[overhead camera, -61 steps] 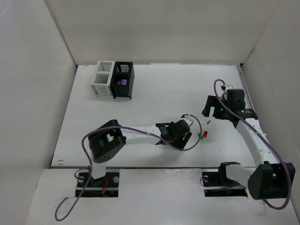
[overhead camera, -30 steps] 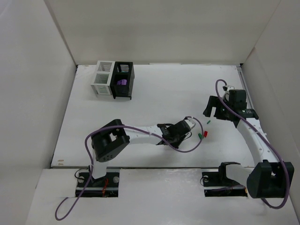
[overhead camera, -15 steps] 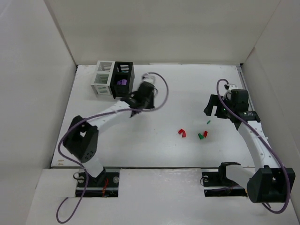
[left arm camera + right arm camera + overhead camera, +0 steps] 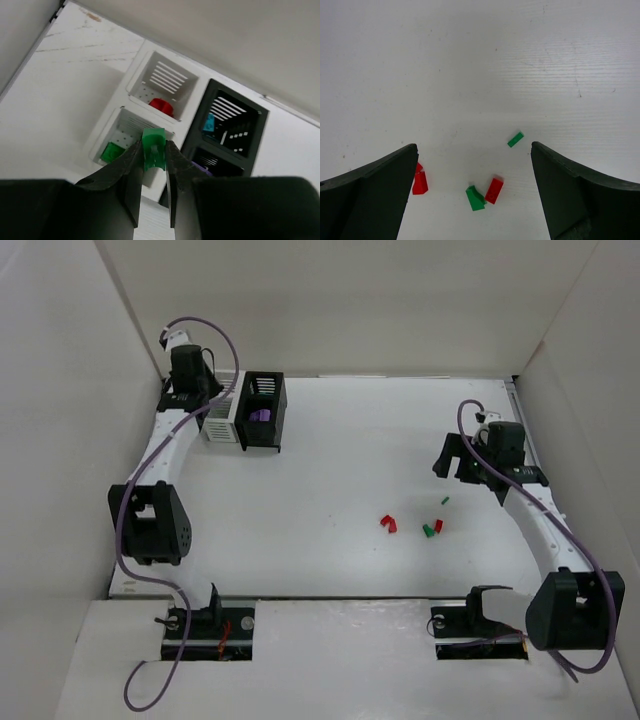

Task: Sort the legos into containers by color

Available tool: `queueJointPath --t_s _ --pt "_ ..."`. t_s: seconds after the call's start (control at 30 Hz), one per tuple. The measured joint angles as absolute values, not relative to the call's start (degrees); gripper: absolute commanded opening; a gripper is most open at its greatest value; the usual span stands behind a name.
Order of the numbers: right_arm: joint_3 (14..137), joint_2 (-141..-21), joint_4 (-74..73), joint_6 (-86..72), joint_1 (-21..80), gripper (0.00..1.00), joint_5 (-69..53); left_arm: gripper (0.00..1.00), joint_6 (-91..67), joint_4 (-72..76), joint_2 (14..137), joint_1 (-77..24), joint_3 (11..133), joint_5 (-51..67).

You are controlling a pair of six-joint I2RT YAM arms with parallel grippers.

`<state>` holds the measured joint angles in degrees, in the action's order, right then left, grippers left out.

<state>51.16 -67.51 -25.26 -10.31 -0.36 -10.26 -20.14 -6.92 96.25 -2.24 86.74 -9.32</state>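
Observation:
The green lego next to the red one is below and back toward the base, so my right gripper will next bring its open fingers back and down around it.
My left gripper [image 4: 153,144] is shut on a small green lego [image 4: 153,152], held above the white container [image 4: 118,131]. In the white container's cells lie a green lego [image 4: 111,152] and a red lego [image 4: 161,105]. The black container [image 4: 248,118] joined to it holds a teal lego [image 4: 208,122] and a purple one [image 4: 260,414]. In the top view the left gripper [image 4: 190,392] hangs over the white container [image 4: 214,427]. My right gripper [image 4: 474,146] stands open above loose legos: a thin green one [image 4: 515,139], a red one [image 4: 494,190], a green one [image 4: 475,198] and another red one [image 4: 420,182].
White walls enclose the table [image 4: 330,450] at the back and on both sides. The containers stand in the back left corner, close to the left wall. The loose legos [image 4: 432,529] lie right of centre, just in front of the right gripper [image 4: 457,465].
My left arm has swung from the table's middle to the back left corner, carrying the green lego over the white container. The red lego it covered now shows. The right arm has barely moved.

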Motion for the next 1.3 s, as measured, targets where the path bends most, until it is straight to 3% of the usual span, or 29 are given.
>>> queueJointPath --t_s 0.1,0.27,0.37,0.63,0.73,0.77,0.9,0.97,1.13,1.3 --pt "52.5 -68.9 -25.1 -10.3 -0.4 0.99 -9.5 0.16 -19.7 -7.9 100.8 -0.9 88.3 -9.5" --pt "53.9 -71.0 -25.2 -10.3 -0.4 0.99 -8.2 0.32 -19.2 -10.8 108.0 -0.8 90.7 -9.4" --pt "53.9 -71.6 -25.4 -10.3 -0.4 0.99 -7.7 0.49 -19.2 -12.6 109.4 -0.9 90.8 -9.7" --pt "53.9 -71.6 -28.5 -10.7 -0.4 0.97 -5.5 0.69 -19.4 -13.1 109.2 -0.9 90.8 -10.7" --pt "53.5 -71.6 -30.4 -11.7 -0.4 0.93 -5.2 0.98 -19.2 -13.0 107.2 -0.9 89.7 -9.1" --pt "52.8 -71.6 -30.6 -12.4 -0.2 0.93 -5.4 1.00 -19.2 -12.9 105.7 -0.9 88.6 -8.2" --pt "47.2 -71.5 -31.6 -15.0 2.5 0.90 -5.5 1.00 -19.1 -11.6 96.1 -1.5 81.1 -5.6" --pt "44.5 -71.5 -32.6 -16.4 6.5 0.84 -5.4 1.00 -19.1 -10.5 91.1 -2.8 77.7 -5.1" --pt "41.3 -71.7 -32.9 -21.6 16.4 0.84 -4.7 1.00 -19.4 -8.7 82.4 -9.9 71.4 -3.9" --pt "39.2 -71.7 -32.3 -27.2 19.6 0.84 -2.7 1.00 -20.4 -7.6 79.0 -14.5 65.4 -2.8"
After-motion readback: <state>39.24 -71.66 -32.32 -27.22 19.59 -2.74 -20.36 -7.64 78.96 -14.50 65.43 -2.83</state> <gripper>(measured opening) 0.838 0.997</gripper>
